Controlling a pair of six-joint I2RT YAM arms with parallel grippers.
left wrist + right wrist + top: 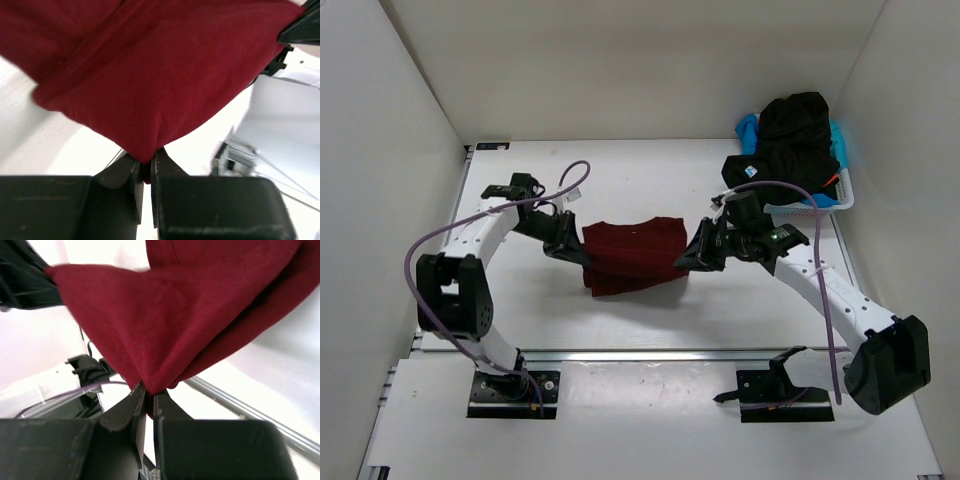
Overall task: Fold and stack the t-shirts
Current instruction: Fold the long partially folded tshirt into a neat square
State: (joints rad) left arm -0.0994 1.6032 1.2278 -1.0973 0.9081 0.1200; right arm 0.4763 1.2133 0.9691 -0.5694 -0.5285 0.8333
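Observation:
My right gripper carries the t-shirt's held edge outward and down onto the t-shirt's far edge (667, 221) next and releases it, since the t-shirt's far part lies uncovered.
A dark red t-shirt (632, 254) hangs folded between my two grippers over the middle of the table. My left gripper (576, 250) is shut on its left edge; the left wrist view shows the red cloth (150, 75) pinched between the fingers (146, 167). My right gripper (688, 258) is shut on the right edge, the cloth (190, 315) bunched into the jaws (149, 399). A black t-shirt (790, 140) lies heaped on the white basket (840, 195) at the back right, with light blue cloth (748, 130) and a bit of orange (830, 181) under it.
White walls enclose the table on the left, back and right. A metal rail (650, 355) runs across the table just behind the arm bases. A purple cable (570, 185) loops above the left arm.

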